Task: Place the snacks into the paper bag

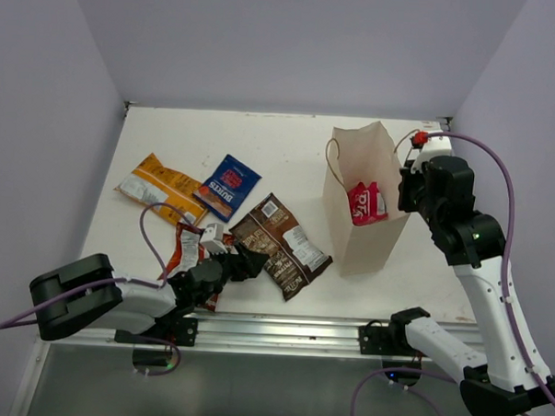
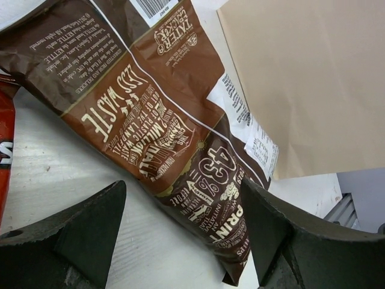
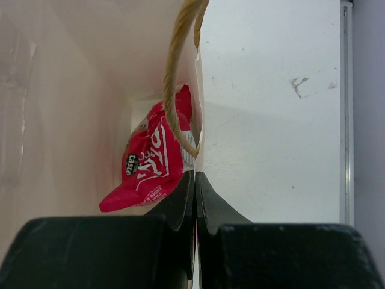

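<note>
The open fingers of the left gripper will next slide outward, one on each side of the middle of the dark brown packet's lower edge (image 2: 136, 179), and then close.
The paper bag (image 1: 379, 240) stands open at the right with a pink-and-white packet (image 1: 367, 203) inside. My right gripper (image 1: 405, 191) is shut on the bag's right rim. In the right wrist view its shut tips (image 3: 195, 180) pinch the bag's wall, with the packet (image 3: 153, 162) and a loop handle (image 3: 177, 72) beyond. My left gripper (image 1: 248, 260) is open at the near-left edge of the dark brown packet (image 1: 280, 245). In the left wrist view that packet's corner (image 2: 240, 241) lies between the open jaws (image 2: 183, 223). The orange (image 1: 159, 186), blue (image 1: 228, 187) and red-orange (image 1: 191, 255) packets lie on the table.
The white table (image 1: 289, 144) has walls at the back and both sides. A metal rail (image 1: 291, 330) runs along its near edge. The bag's side (image 2: 307, 78) shows just beyond the brown packet in the left wrist view.
</note>
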Available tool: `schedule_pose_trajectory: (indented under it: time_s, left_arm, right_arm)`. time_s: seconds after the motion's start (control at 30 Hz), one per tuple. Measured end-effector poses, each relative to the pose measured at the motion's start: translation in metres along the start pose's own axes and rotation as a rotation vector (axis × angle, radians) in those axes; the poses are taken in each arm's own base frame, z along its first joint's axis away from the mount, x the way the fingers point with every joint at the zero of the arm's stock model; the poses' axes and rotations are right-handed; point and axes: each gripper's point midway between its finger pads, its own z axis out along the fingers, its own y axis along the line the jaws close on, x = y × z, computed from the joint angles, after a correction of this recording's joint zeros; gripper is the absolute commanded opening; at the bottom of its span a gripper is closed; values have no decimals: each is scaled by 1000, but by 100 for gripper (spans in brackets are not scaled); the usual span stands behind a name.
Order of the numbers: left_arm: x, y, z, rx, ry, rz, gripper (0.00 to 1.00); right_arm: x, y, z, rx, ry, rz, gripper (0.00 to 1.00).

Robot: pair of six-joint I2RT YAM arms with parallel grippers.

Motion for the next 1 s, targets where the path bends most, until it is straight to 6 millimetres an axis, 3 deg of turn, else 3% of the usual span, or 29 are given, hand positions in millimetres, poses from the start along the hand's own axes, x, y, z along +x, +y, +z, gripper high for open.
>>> schedule_pose_trajectory:
  time_s: [0.2,0.4,0.77,0.8,1.0]
  left_arm:
    - [-3,-3,2,13,-13,-1,80]
    - [5,19,12,-55,5,16,80]
    - [1,15,31,-36,-20,25,77]
    - [0,13,36,-33,-25,25,75]
    - [-2,21,62,-35,-28,36,33]
  right_arm:
    - [0,1,0,-2,1,-1,0]
    - [1,2,0,-5,1,-3,0]
    - [2,2,1,-5,5,-4,0]
    - [2,2,1,-5,4,-4,0]
    - [2,2,1,-6,4,-5,0]
